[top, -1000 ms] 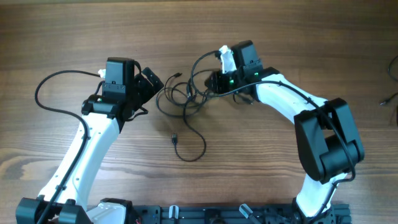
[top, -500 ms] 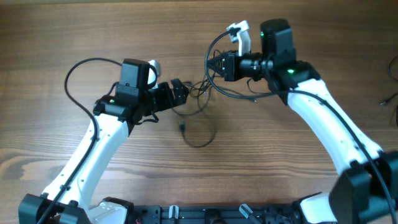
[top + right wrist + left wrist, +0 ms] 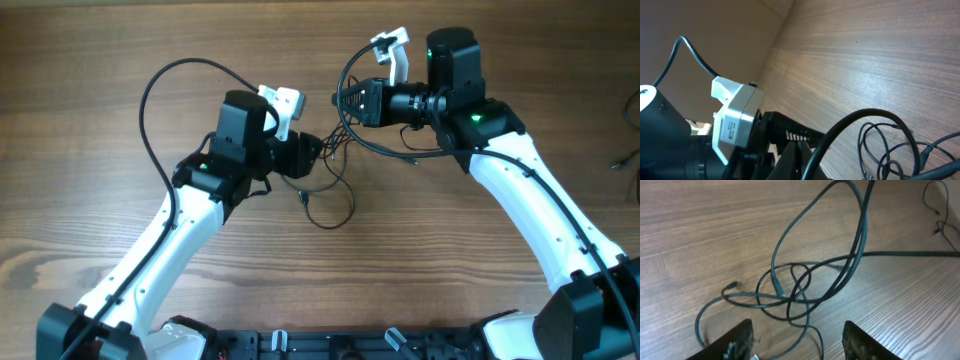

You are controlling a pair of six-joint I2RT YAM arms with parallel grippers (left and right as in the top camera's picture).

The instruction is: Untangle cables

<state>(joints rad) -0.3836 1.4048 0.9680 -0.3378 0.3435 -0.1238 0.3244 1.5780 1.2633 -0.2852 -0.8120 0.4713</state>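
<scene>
My right gripper will next pull the piece of cable to the right in the overhead view, over bare tabletop, and then let go of it, because it still runs into the tangle.
The cables (image 3: 335, 165) are thin black wires lying tangled on the wooden table between my two arms, with one loose loop (image 3: 338, 215) trailing toward the front. My left gripper (image 3: 310, 155) is open just left of the tangle. In the left wrist view its fingers (image 3: 735, 340) straddle a strand, with the knot (image 3: 795, 287) just ahead and a plug end (image 3: 732, 286) on the table. My right gripper (image 3: 342, 100) is raised behind the tangle. In the right wrist view it (image 3: 801, 150) is shut on a cable strand that rises from the bundle (image 3: 890, 150).
Thick black arm cables loop beside each wrist: the left one (image 3: 160, 90) and the right one (image 3: 350, 135), which arcs across the right wrist view (image 3: 850, 125). Another thin cable (image 3: 628, 155) lies at the table's right edge, also in the left wrist view (image 3: 939, 222).
My right gripper rose and pulled back to the right with a strand, dragging the bundle. My left arm moved to the right, up to the tangle.
</scene>
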